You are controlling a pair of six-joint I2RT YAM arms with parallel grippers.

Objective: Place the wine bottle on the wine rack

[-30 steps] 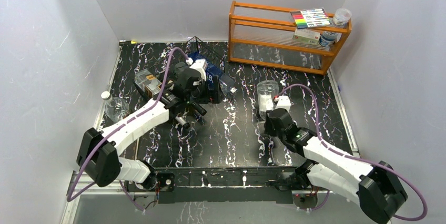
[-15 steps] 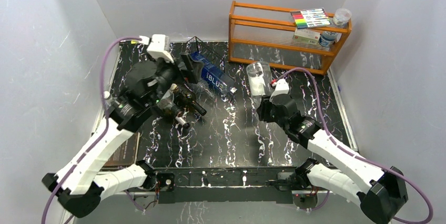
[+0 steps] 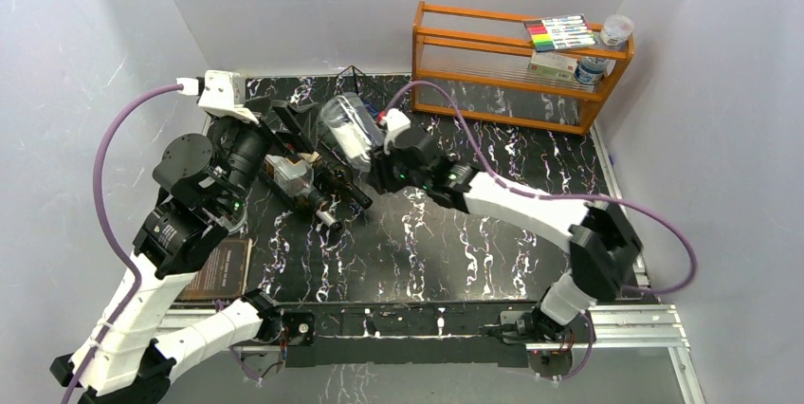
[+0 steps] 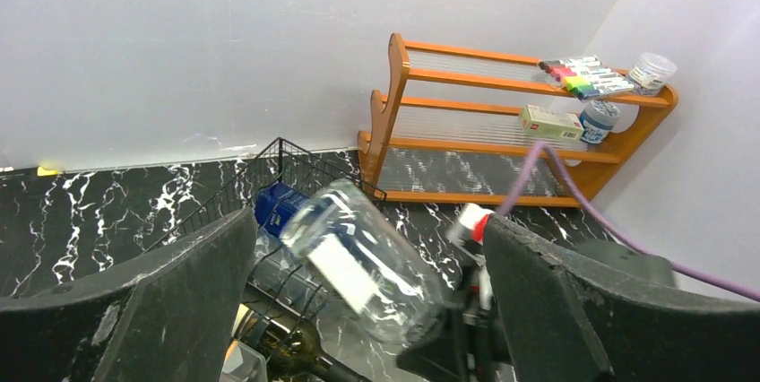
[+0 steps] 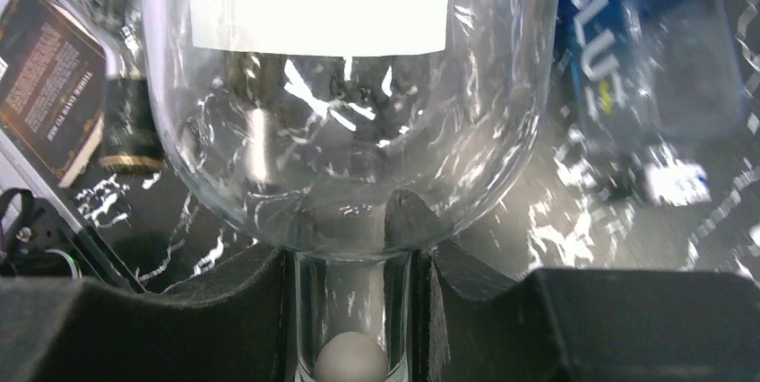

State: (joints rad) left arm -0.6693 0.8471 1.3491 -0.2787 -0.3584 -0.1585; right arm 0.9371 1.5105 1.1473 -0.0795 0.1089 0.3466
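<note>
The clear wine bottle still hangs tilted, so next the robot's right gripper should go outward and to the left in the top view, down over the dark bottle [image 3: 331, 173] to release.
A clear glass wine bottle [image 3: 345, 127] with a white label hangs tilted in the air over the black wire wine rack [image 3: 355, 73]. My right gripper [image 3: 381, 163] is shut on its neck. In the right wrist view the fingers [image 5: 224, 310] clamp the neck, and the bottle's body [image 5: 349, 131] fills the frame. The wine rack [image 4: 280, 145] holds a blue bottle [image 4: 273, 203] and a dark bottle [image 4: 287, 346] lying down. My left gripper [image 3: 283, 127] is raised at the rack's left side, open and holding nothing, its fingers [image 4: 179, 292] wide apart.
An orange wooden shelf unit [image 3: 512, 53] stands at the back right with markers [image 3: 559, 32], a small box and jars on it. A brown card [image 3: 226, 271] lies at the near left. White walls close in both sides. A purple cable [image 3: 531, 197] arcs along the right arm.
The right arm has carried the clear bottle from right of centre leftwards and tipped it over the rack. The left arm has lifted off the rack, up and to the left.
</note>
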